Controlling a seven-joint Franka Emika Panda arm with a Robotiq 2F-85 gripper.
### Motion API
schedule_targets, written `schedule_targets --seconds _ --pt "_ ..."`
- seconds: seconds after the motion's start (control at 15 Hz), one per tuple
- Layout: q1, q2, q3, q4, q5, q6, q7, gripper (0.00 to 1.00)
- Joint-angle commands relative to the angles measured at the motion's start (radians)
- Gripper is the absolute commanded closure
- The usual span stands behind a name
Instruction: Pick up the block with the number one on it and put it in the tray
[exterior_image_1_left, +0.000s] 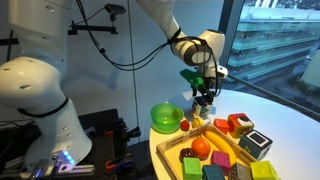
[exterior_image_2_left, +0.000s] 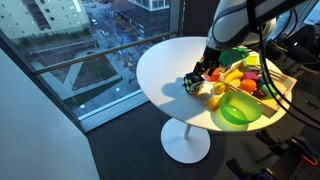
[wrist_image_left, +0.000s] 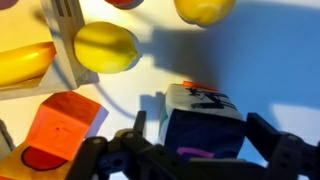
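Observation:
The open fingers are already on either side of the block with the number one, so my gripper needs to go down a little further over it and close on its opposite sides.
The block with the number one (wrist_image_left: 205, 112) is a small pale cube with a black mark and an orange edge on top and green on its left side. It stands on the white table, outside the tray. In the wrist view my gripper (wrist_image_left: 203, 140) is open, with one finger on each side of the block; the right finger is very near it and the left shows a gap. In both exterior views the gripper (exterior_image_1_left: 204, 97) (exterior_image_2_left: 198, 79) is low over the table. The light wooden tray (exterior_image_1_left: 214, 133) (exterior_image_2_left: 272, 72) lies beside it, filled with toys.
A green bowl (exterior_image_1_left: 165, 118) (exterior_image_2_left: 240, 109) sits next to the tray. Two lemons (wrist_image_left: 105, 47), a banana (wrist_image_left: 25, 62) and an orange block (wrist_image_left: 60, 125) lie close to the gripper. A dark-framed white cube (exterior_image_1_left: 255, 143) and red-orange blocks (exterior_image_1_left: 238, 123) are beside the tray. The round table's edge is near.

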Motion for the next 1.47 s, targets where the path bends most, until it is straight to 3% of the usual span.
schedule_targets --seconds 0.0,1.4 --pt "0.000 0.022 0.010 0.035 0.033 0.010 0.006 0.00" --pt "0.001 0.077 0.021 0.034 0.030 0.118 0.006 0.00"
